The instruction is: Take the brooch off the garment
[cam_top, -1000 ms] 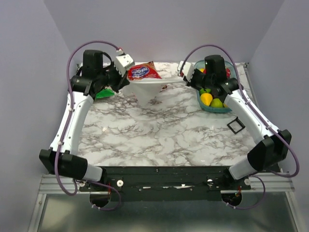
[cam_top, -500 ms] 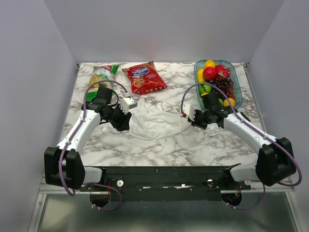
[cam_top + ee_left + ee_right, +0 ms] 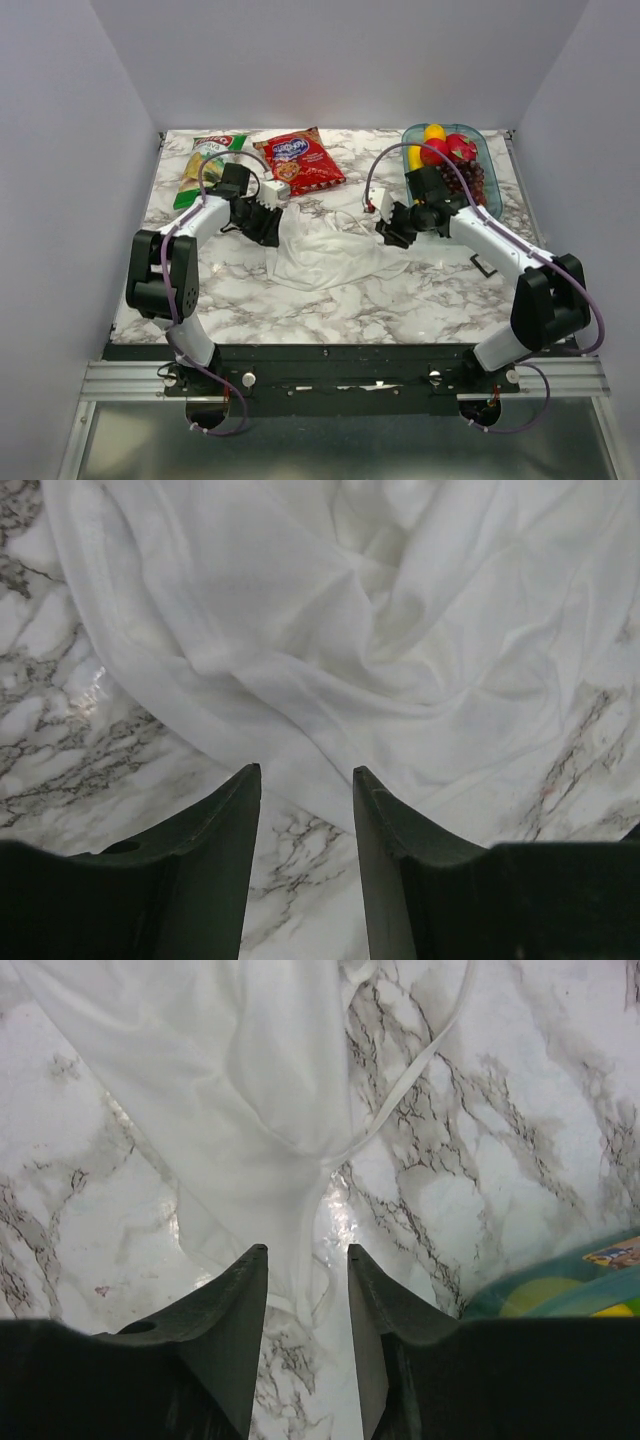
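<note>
I should reach outward with my right gripper, toward the red snack bag, and go down to pinch the thin strap, because it curls loose there over bare marble.
The white garment (image 3: 325, 250) lies crumpled on the marble table between my two grippers. No brooch shows on it in any view. My left gripper (image 3: 270, 235) is at the garment's left edge. In the left wrist view the left gripper (image 3: 306, 772) stands open over the folded hem of the garment (image 3: 350, 630), with nothing pinched. My right gripper (image 3: 388, 236) is at the garment's right edge. Seen from the right wrist, the right gripper (image 3: 307, 1250) is open, a loose edge of the garment (image 3: 230, 1090) lies between its fingers, and a thin strap (image 3: 420, 1055) curls beside.
A red snack bag (image 3: 298, 160) and a green bag (image 3: 205, 158) lie at the back left. A teal fruit tray (image 3: 488, 160) stands at the back right, its corner (image 3: 560, 1295) close to my right gripper. A black square frame (image 3: 483, 265) lies under the right arm.
Both grippers held the garment stretched up at the back, then brought it down to the table. The left jaws opened first, then the right; the garment now lies loose.
</note>
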Controlling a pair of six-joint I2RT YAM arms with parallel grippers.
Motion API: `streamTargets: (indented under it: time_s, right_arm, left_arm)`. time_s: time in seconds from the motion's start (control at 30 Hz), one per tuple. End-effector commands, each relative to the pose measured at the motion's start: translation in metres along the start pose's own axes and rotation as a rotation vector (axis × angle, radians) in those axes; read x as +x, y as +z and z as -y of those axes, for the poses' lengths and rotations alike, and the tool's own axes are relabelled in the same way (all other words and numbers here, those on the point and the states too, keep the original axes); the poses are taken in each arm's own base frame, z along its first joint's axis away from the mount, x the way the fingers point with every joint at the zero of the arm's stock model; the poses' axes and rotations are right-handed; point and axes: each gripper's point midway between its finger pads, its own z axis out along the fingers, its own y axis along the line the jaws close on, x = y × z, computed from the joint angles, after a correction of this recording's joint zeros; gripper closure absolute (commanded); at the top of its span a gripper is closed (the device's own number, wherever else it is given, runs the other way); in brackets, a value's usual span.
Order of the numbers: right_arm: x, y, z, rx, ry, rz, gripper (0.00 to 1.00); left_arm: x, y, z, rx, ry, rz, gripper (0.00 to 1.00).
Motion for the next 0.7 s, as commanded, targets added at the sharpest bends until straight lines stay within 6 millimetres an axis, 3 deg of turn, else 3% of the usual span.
streamTargets:
  time_s: [0.0,0.07,0.13,0.17,0.23,0.33,0.37,0.4,0.5,0.67]
  right_arm:
    - [-0.006,0.012,0.003,-0.052,0.05,0.0,0.54]
    - [-0.011,0.018,0.016,-0.029,0.061,-0.006,0.54]
    - [-0.003,0.032,0.027,-0.016,0.093,-0.054,0.54]
    - [-0.011,0.034,0.041,0.011,0.086,-0.047,0.54]
    - [-0.005,0.05,0.053,0.019,0.094,-0.081,0.54]
    - [-0.021,0.059,0.08,0.054,0.075,-0.067,0.54]
    - [-0.014,0.074,0.081,0.035,0.086,-0.09,0.55]
    - [-0.023,0.075,0.092,0.047,0.078,-0.077,0.55]
    - [-0.018,0.098,0.09,-0.006,0.079,-0.11,0.54]
    - [-0.028,0.116,0.092,-0.027,0.064,-0.132,0.51]
  left_arm:
    - [-0.035,0.007,-0.016,-0.036,-0.065,0.07,0.5]
    - [-0.037,0.014,-0.017,-0.009,-0.093,0.059,0.5]
    - [-0.039,0.018,-0.014,0.025,-0.112,0.046,0.51]
    - [-0.035,0.018,-0.012,0.035,-0.132,0.026,0.51]
    - [-0.031,0.016,-0.008,0.042,-0.147,0.011,0.52]
    - [-0.018,0.009,0.003,0.047,-0.166,-0.001,0.52]
    - [-0.014,0.007,0.006,0.051,-0.171,-0.006,0.52]
    - [-0.01,0.006,0.008,0.052,-0.175,-0.011,0.51]
    - [0.006,0.004,0.018,0.074,-0.196,-0.049,0.5]
    - [0.027,0.006,0.026,0.093,-0.204,-0.081,0.49]
